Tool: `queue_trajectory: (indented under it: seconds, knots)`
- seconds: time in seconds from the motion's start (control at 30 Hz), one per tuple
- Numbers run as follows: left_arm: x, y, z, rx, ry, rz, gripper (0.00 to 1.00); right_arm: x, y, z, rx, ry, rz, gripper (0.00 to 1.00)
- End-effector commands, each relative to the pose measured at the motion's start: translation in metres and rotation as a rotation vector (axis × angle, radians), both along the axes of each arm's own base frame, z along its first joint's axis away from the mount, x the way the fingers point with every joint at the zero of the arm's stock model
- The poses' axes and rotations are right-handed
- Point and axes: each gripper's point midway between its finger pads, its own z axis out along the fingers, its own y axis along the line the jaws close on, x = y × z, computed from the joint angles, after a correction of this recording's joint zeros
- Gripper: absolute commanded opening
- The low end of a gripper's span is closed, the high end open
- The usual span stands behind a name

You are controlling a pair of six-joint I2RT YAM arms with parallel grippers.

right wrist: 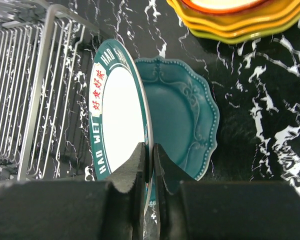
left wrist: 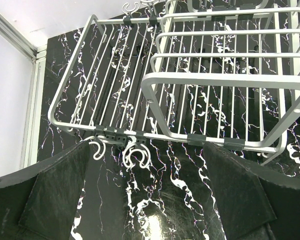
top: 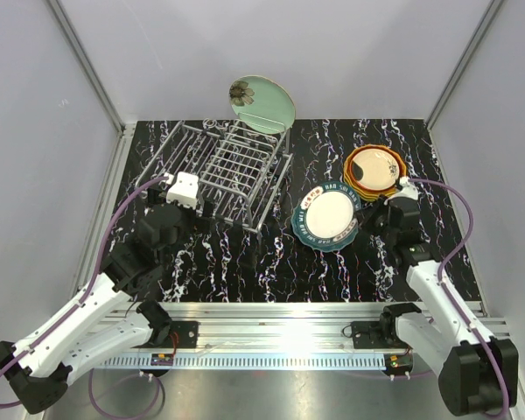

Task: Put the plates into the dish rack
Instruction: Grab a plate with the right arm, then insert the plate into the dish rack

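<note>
I will lift my right gripper, carry its plate outward, to the left in the top view, and let go in the dish rack's empty slot by the mint green plate.
My right gripper is shut on the near rim of the cream-centred plate, which is tilted up on edge. A dark teal plate lies flat on the table just beneath it. In the top view this right gripper sits at the right edge of the cream-centred plate. A stack of red-orange, yellow and lime plates lies behind it. The mint green plate stands at the far end of the dish rack. Open and holding nothing, my left gripper faces the rack's near edge.
White hooks hang from the rack's near bar. The rack's taller raised frame is on its right side. White walls with metal corner posts enclose the black marbled table on three sides.
</note>
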Motion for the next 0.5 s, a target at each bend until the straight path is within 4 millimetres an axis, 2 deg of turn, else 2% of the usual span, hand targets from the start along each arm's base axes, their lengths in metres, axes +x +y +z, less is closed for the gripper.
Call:
queue_trajectory:
  seconds: [0.0, 0.3, 0.47]
  knots:
    - [0.003, -0.001, 0.027, -0.063, -0.058, 0.009, 0.99, 0.008, 0.002, 0.044, -0.019, -0.173, 0.037, 0.00]
    - [0.001, 0.001, 0.031, -0.071, -0.070, 0.012, 0.99, 0.003, -0.016, 0.115, -0.121, -0.358, -0.010, 0.00]
    - [0.000, 0.002, 0.034, -0.081, -0.079, 0.010, 0.99, 0.002, -0.019, 0.169, -0.182, -0.486, 0.006, 0.00]
